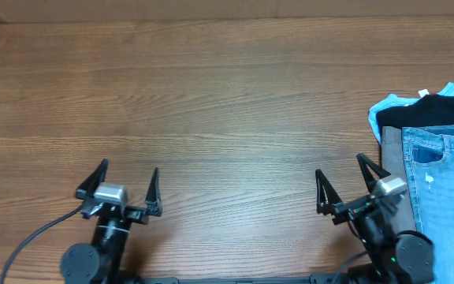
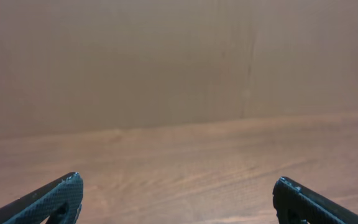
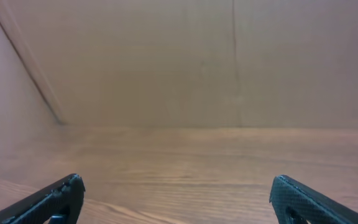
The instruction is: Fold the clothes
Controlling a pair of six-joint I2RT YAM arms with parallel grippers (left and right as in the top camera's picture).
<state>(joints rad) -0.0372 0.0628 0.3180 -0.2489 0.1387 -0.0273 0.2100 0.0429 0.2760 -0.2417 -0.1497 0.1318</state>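
Observation:
The jeans [image 1: 445, 185] lie on top of the pile, so next my right gripper will move outward over the grey garment and down onto the waistband corner [image 1: 408, 134] beside the black garment.
The light blue faded denim jeans [image 1: 445, 185] lie folded at the table's right edge in the overhead view, on top of a pile. My left gripper [image 1: 128, 172] is open and empty near the front left, far from the jeans. My right gripper [image 1: 339, 166] is open and empty near the front right, just left of the jeans. In the left wrist view the open fingertips [image 2: 178, 186] frame bare wood. In the right wrist view the open fingertips [image 3: 176, 186] frame bare wood too. The jeans show in neither wrist view.
A black garment [image 1: 428, 113] lies over pale turquoise cloth [image 1: 386, 105] at the far right, behind the jeans. A grey garment [image 1: 393, 170] peeks out under the jeans' left side. The brown wooden table [image 1: 211, 102] spreads left. A wall backs the table [image 2: 166, 62].

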